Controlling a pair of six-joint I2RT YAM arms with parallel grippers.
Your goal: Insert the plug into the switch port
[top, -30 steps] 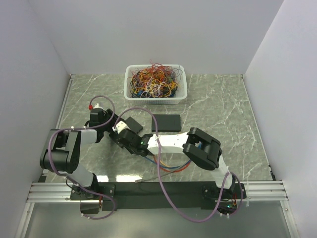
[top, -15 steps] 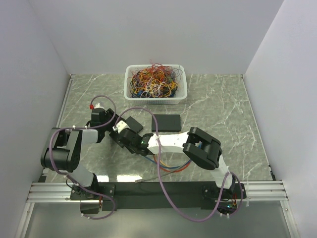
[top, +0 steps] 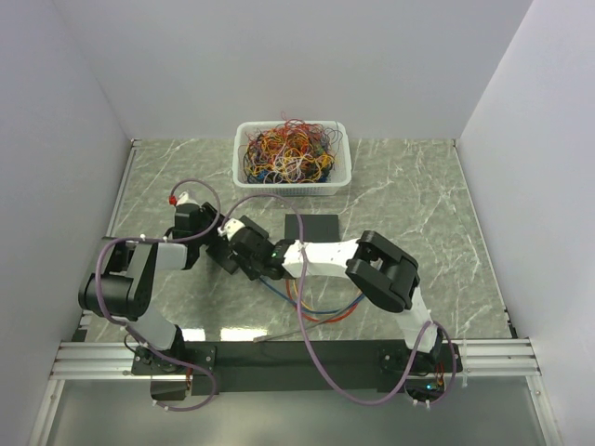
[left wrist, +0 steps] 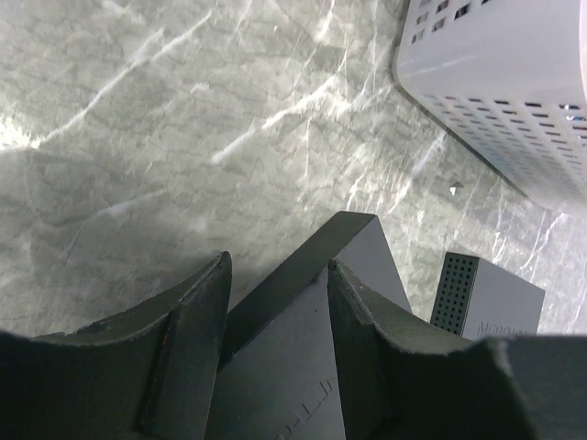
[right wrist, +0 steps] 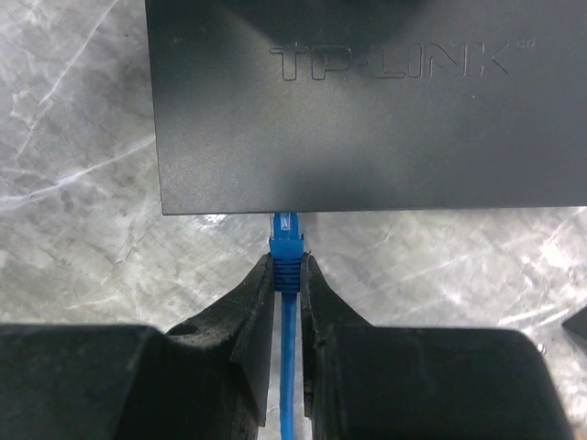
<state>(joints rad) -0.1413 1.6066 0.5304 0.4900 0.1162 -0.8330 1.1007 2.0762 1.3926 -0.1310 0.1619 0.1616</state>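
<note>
My right gripper should move slightly away from my base and hold the plug straight against the switch's near edge (right wrist: 286, 214). Then it should open its fingers.
The black TP-LINK switch (right wrist: 367, 110) lies on the marble table; in the top view it (top: 245, 227) sits between the two grippers. My left gripper (left wrist: 277, 268) straddles one corner of the switch (left wrist: 303, 367) and grips it. It shows in the top view (top: 221, 243) left of the switch. My right gripper (right wrist: 286, 266) is shut on the blue plug (right wrist: 286, 240). The plug's tip meets the switch's near edge, and its blue cable runs back between the fingers. In the top view the right gripper (top: 251, 255) is just right of the switch.
A white basket (top: 340, 177) of tangled coloured wires stands at the back. A second dark box (top: 313, 229) lies right of the switch, also in the left wrist view (left wrist: 486, 298). Loose coloured cables (top: 321, 311) trail on the table near the front rail (top: 297, 353).
My right gripper has moved away from the bases with the plug, up to the switch's edge. The trailing cables have shifted with it. The left gripper has barely moved.
</note>
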